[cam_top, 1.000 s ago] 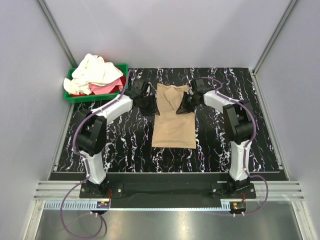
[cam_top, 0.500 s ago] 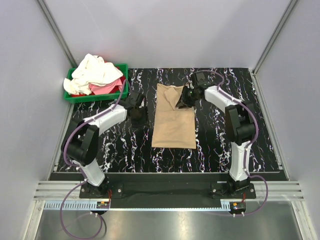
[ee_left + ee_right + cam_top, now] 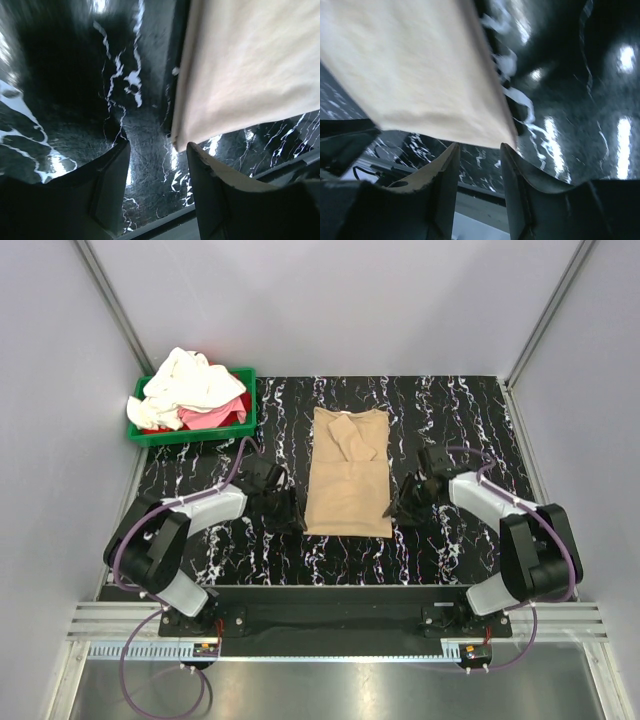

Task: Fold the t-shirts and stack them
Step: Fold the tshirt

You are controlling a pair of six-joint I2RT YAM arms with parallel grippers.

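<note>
The right gripper lowers and draws back onto the tan t-shirt's near corner next, since that corner lies below and back from its open fingers.
A tan t-shirt lies flat mid-table as a long narrow rectangle, its sleeves folded inward near the far end. My left gripper sits low beside its near left corner, open, with nothing between the fingers; in the left wrist view the tan t-shirt ends just beyond my left gripper. My right gripper is beside the near right corner, open and empty; the right wrist view shows the tan t-shirt just past my right gripper. A cream t-shirt and a pink-red t-shirt are heaped in the bin.
The green plastic bin stands at the far left corner of the black marbled table. Grey walls close in the left, right and far sides. A metal rail runs along the near edge by the arm bases.
Both arms have swung from the shirt's far end toward me, down to its near corners. Both grippers have opened wider, and the right one no longer touches the folded sleeve.
</note>
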